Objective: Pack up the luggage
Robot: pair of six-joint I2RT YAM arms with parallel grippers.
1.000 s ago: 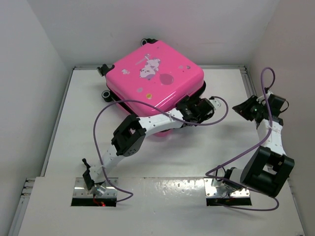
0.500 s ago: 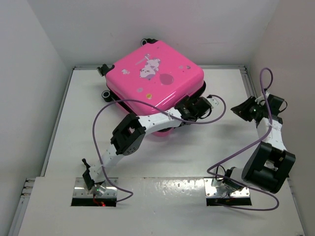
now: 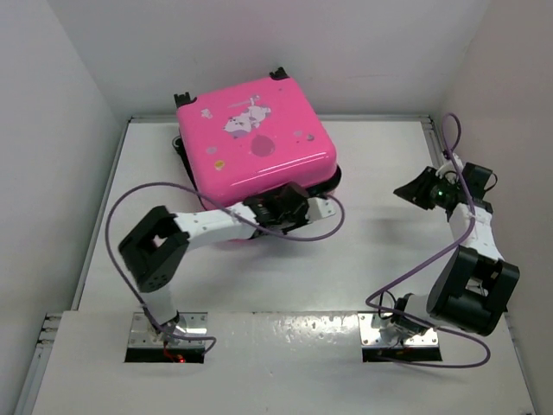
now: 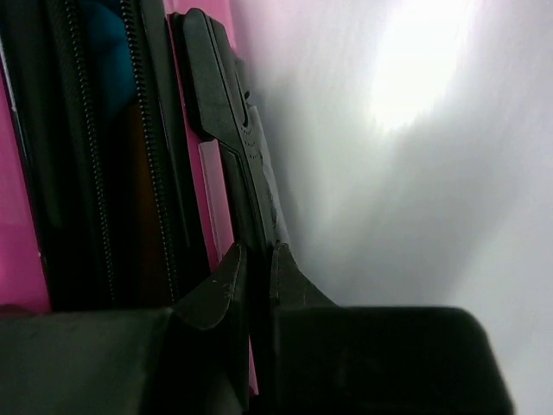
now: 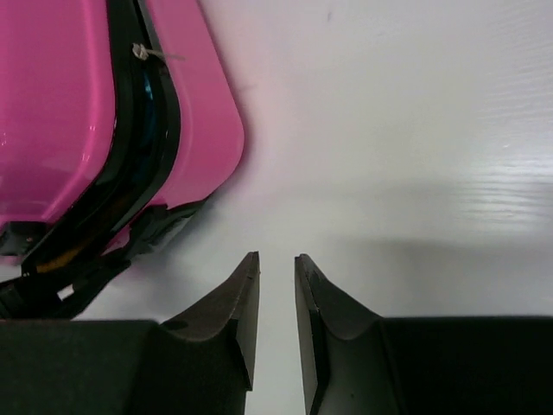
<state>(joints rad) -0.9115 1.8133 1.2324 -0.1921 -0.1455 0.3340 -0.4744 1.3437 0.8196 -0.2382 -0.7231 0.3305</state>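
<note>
My left gripper is to pull the luggage's black handle next toward the left in the top view, so that the luggage turns, and then let go of it.
The luggage (image 3: 255,143) is a hot-pink hard-shell suitcase with a white cartoon print, lying lid-up at the back of the table. Its two shells stand slightly apart along the black zipper (image 4: 147,130), with something blue showing inside. My left gripper (image 3: 304,201) is at the suitcase's near right edge. In the left wrist view it (image 4: 257,259) is shut on the suitcase's flat black handle beside the pink shell (image 4: 212,199). My right gripper (image 3: 404,190) hovers to the right of the case, jaws a little apart and empty (image 5: 276,259), facing the luggage's corner (image 5: 52,104).
The white table (image 3: 380,156) is boxed in by white walls at the left, back and right. Purple cables loop off both arms, the left one (image 3: 328,226) trailing just in front of the suitcase. A small white tie (image 5: 143,52) sticks out of the zipper gap.
My left gripper has shut on the suitcase's handle and swung left along the near edge. The suitcase has slid and turned to the left. The right gripper has drifted slightly left.
</note>
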